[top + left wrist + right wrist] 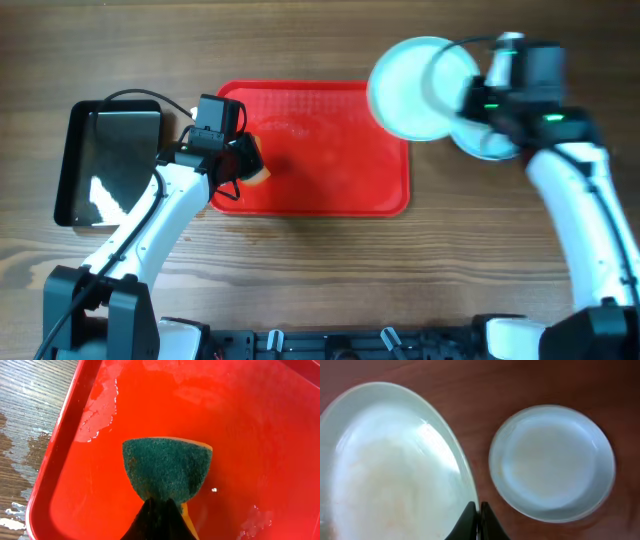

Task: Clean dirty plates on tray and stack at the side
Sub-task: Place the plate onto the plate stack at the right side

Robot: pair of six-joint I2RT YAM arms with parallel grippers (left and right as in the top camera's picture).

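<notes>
The second plate [487, 140] [552, 463] rests below, so my right gripper next moves to the right in the overhead view, then down to release the plate onto it.
The red tray [330, 195] lies mid-table, wet and with no plate on it. My left gripper [250, 165] is at its left end, shut on a green-and-yellow sponge [167, 467] that hangs over the tray floor [250, 435]. Past the tray's far right corner my right gripper [477, 510] is shut on the rim of a pale plate [390, 465], tilted and carrying a faint orange tinge. A second plate [552, 462] rests flat on the table to the right, partly hidden under the right arm [490, 145].
A glossy black tray [110, 160] sits left of the red tray. The wooden tabletop [25, 410] beside the red tray's left rim shows wet patches.
</notes>
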